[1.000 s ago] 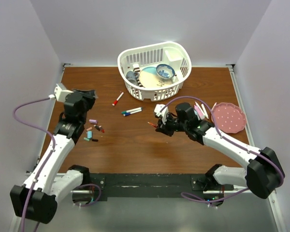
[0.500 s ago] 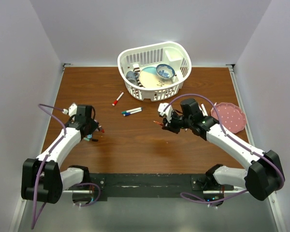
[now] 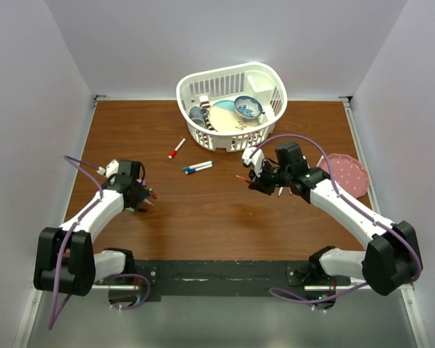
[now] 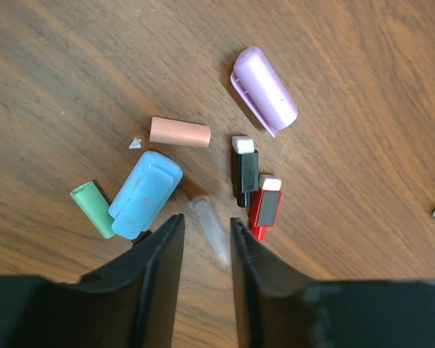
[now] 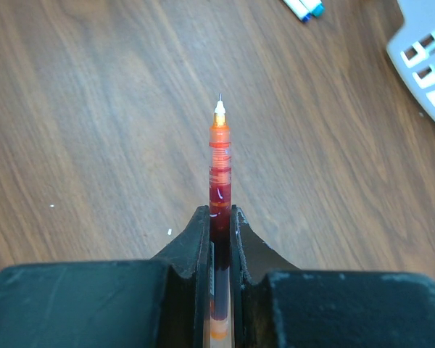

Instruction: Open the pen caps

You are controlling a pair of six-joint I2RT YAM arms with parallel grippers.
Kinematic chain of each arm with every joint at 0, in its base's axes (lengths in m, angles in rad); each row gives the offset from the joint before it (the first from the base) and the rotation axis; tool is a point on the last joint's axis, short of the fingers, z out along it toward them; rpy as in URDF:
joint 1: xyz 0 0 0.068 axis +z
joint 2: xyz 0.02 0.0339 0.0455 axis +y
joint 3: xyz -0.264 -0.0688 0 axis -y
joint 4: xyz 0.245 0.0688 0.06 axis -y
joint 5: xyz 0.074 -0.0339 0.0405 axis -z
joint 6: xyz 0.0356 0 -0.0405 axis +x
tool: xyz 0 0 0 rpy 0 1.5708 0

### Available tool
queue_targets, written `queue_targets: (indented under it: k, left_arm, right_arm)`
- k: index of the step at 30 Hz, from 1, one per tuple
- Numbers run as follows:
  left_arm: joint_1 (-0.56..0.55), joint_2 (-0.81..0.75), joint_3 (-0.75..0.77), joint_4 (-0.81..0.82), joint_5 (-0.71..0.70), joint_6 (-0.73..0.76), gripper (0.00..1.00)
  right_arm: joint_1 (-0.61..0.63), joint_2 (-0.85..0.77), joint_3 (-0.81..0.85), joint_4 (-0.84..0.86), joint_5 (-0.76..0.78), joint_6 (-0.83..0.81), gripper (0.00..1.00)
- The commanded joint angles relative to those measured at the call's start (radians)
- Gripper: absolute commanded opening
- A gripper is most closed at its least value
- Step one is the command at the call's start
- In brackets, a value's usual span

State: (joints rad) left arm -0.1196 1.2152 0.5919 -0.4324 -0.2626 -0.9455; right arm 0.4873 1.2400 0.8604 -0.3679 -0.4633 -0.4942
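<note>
My right gripper should move toward the right in the top view and down beside the white pen (image 3: 280,191) to let go of the red pen, because its tip is bare.
Loose pen caps lie together on the wooden table in the left wrist view: a purple cap (image 4: 264,90), a pink cap (image 4: 180,133), a blue cap (image 4: 145,193), a green cap (image 4: 92,209), a black cap (image 4: 245,170) and a red cap (image 4: 265,210). A clear cap (image 4: 209,228) is dropping to the table from between the tips of my left gripper (image 4: 206,239), which is slightly open and low over the pile (image 3: 151,194). My right gripper (image 5: 219,217) is shut on an uncapped red pen (image 5: 219,156), its tip pointing away, above the table centre-right (image 3: 259,181).
A red-capped marker (image 3: 176,148) and two capped markers side by side (image 3: 197,167) lie mid-table. A white basket (image 3: 264,127) with dishes stands at the back. A pink plate (image 3: 346,174) sits at the right. The basket's corner (image 5: 424,58) shows in the right wrist view.
My left arm has pulled in and come down over the pile of caps. My right gripper has moved a little right and back, still holding the red pen.
</note>
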Motion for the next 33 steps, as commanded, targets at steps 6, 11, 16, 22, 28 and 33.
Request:
queue_targets:
  k: [6,11,16,22,28,33]
  left_arm:
    - [0.015,-0.025,0.035,0.014,-0.038,0.022,0.44]
    - [0.014,-0.109,0.101,0.004,-0.006,0.111,0.45]
    - [0.015,-0.201,0.158,0.122,0.187,0.381,0.60]
    - [0.015,-0.319,0.149,0.259,0.490,0.721,0.78]
    - [0.015,-0.332,0.092,0.273,0.470,0.758,0.81]
    - [0.014,-0.348,0.089,0.290,0.487,0.764,0.81]
  right_arm:
    - [-0.068,0.004,0.049,-0.006,-0.002,0.055,0.00]
    - [-0.176,0.030,0.040,0.069,0.104,0.222,0.00]
    - [-0.377,0.094,0.061,0.029,0.075,0.351,0.00]
    - [-0.460,0.165,0.081,-0.031,0.222,0.373,0.00]
    - [-0.461,0.258,0.104,-0.065,0.316,0.375,0.03]
    - [-0.466,0.306,0.112,-0.051,0.371,0.376,0.09]
